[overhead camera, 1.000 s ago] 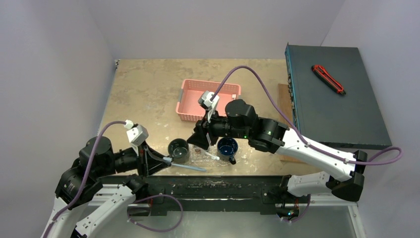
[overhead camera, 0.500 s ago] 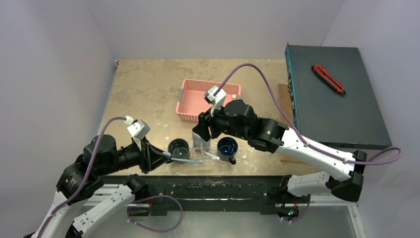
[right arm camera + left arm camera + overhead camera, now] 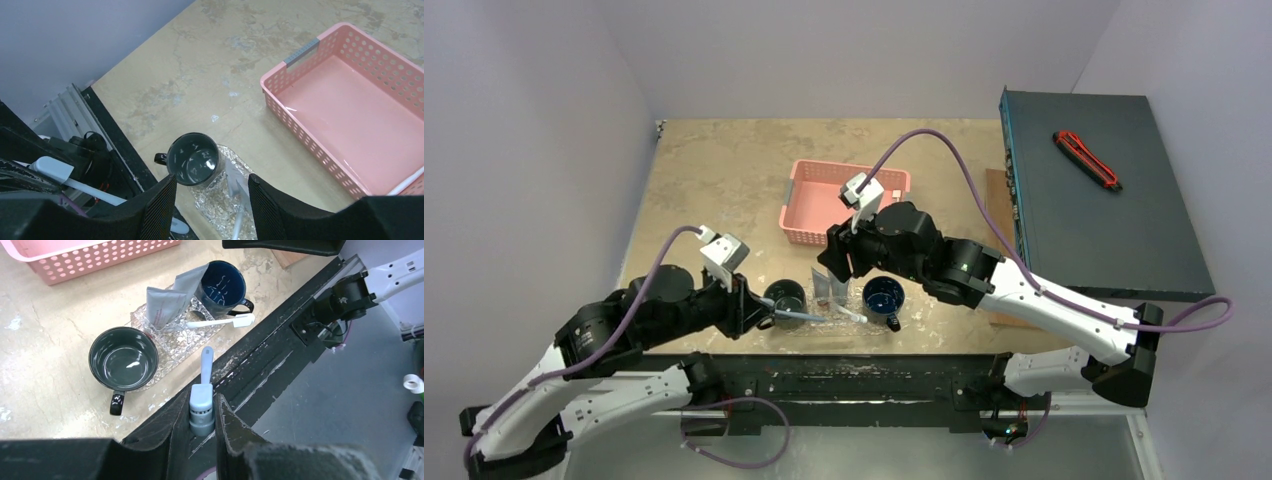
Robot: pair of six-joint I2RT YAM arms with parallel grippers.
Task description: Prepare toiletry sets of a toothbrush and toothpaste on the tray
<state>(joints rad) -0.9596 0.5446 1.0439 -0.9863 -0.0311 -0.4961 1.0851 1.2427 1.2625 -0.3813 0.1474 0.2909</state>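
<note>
My left gripper lowers its pale blue toothbrush's thin end, to its right in the top view, to the tubes' foot [image 3: 170, 330] next. It releases there, where the white toothbrush [image 3: 220, 322] ends.
My left gripper [image 3: 762, 312] is shut on the thick end of a pale blue toothbrush [image 3: 800, 316]. In the left wrist view the toothbrush [image 3: 204, 390] sticks out from my left gripper [image 3: 202, 412] and ends at the near edge of the see-through glittery tray [image 3: 172, 347]. Two silver-grey tubes [image 3: 167, 304] stand on the tray between the two mugs [image 3: 222, 282]. A white toothbrush [image 3: 220, 322] lies beside them. My right gripper [image 3: 834, 268] is open and empty above the tray [image 3: 225, 207] and tubes [image 3: 235, 182].
A dark grey mug [image 3: 784, 300] stands at the tray's left end and the blue mug [image 3: 883, 297] at its right. The pink basket [image 3: 799, 215] sits behind them. A dark box [image 3: 1104, 210] with a red cutter [image 3: 1086, 160] is on the right. The table's front rail [image 3: 270, 355] lies under the brush.
My left arm has reached forward and right, carrying the blue toothbrush up to the tray. My right gripper has shifted back and to the right, and the tubes now show below it.
</note>
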